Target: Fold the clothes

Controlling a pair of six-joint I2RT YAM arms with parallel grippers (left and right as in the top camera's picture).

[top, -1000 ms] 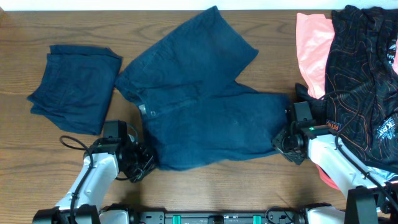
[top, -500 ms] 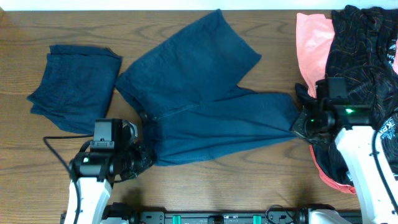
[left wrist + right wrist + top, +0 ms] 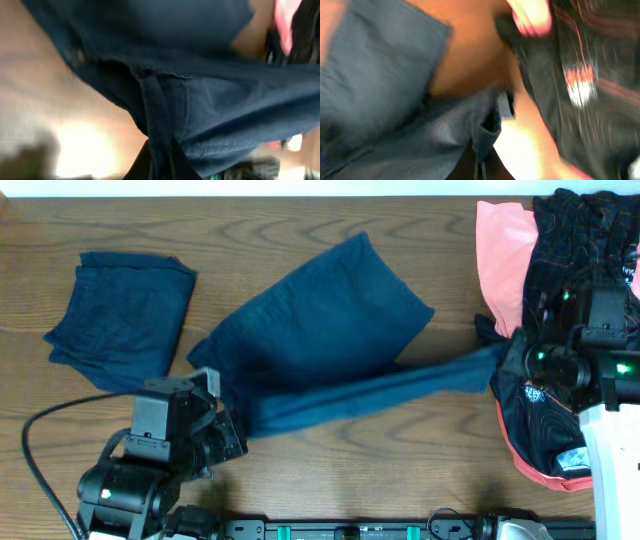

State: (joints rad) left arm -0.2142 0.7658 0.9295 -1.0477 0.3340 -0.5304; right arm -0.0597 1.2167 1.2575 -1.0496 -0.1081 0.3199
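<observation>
My left gripper moves outward and down onto the shorts' corner by the folded garment next and releases, since that corner lies outward of it and below.
Dark navy shorts lie spread across the table's middle, with the near edge lifted and stretched into a band between both grippers. My left gripper is shut on the shorts' waistband corner; the left wrist view shows the navy cloth pinched between the fingers. My right gripper is shut on the leg hem at the right; the right wrist view shows the hem clamped in the fingers. A second navy garment lies folded at the far left.
A salmon-pink garment and a black garment with orange lines are piled at the right edge, under and around my right arm. Bare wooden table shows in front of the shorts.
Both grippers have risen and moved apart, the right one going right and back. The near edge of the shorts has been pulled taut and lifted, and the garment has shifted right.
</observation>
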